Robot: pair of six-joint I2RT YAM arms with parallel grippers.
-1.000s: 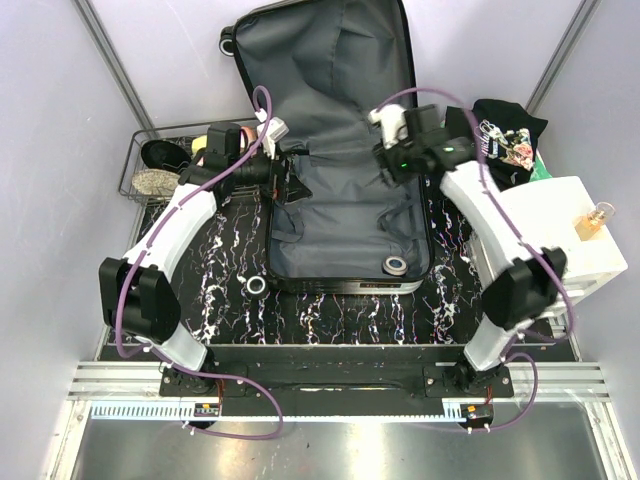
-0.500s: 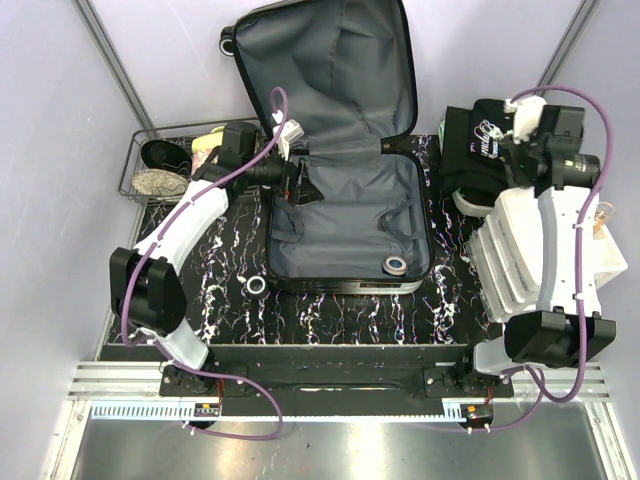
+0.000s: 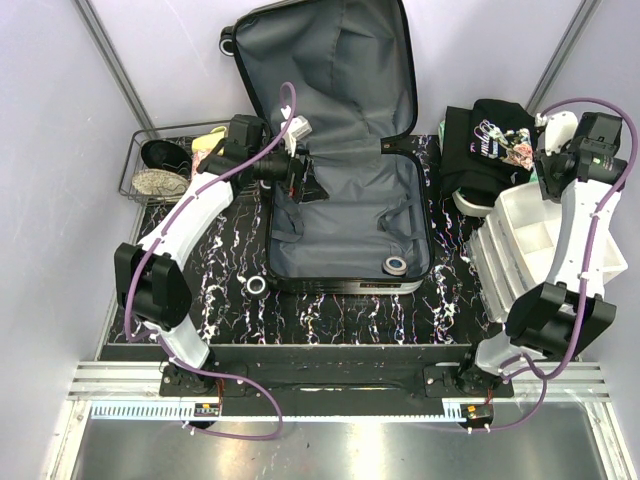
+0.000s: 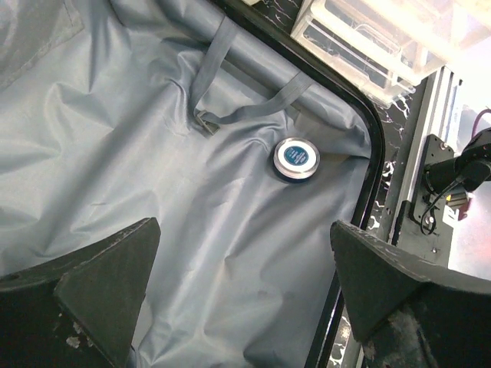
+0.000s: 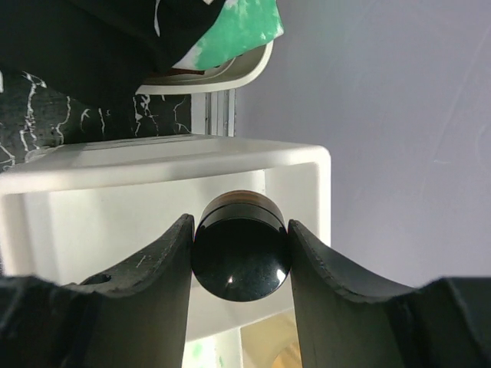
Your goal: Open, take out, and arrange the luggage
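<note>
My right gripper lowers the small round bottle slightly over the white bin's empty far end, toward its far corner [image 3: 536,204] [image 5: 247,188], next, then opens.
The luggage [image 3: 345,215] lies open in the middle of the table, lid propped against the back wall and grey lining showing. My left gripper [image 3: 298,172] hangs open over its left rim near the hinge. In the left wrist view the open left gripper [image 4: 245,295] has only lining [image 4: 153,153] beneath it, and a round tin [image 4: 296,159] rests near the suitcase's corner. My right gripper [image 5: 240,264] is shut on a small round bottle with a glossy black cap [image 5: 240,257]. From above, the right gripper [image 3: 550,160] sits over the white bin [image 3: 545,235].
A black printed shirt [image 3: 490,140] lies behind the white bins at the right. A black wire basket [image 3: 165,165] with several items stands at the left. A round tin [image 3: 396,265] lies in the suitcase's near corner and a small ring [image 3: 256,285] on the tabletop.
My right arm has swung from over the suitcase out to the right, above the white bin. The left gripper has shifted slightly to the right.
</note>
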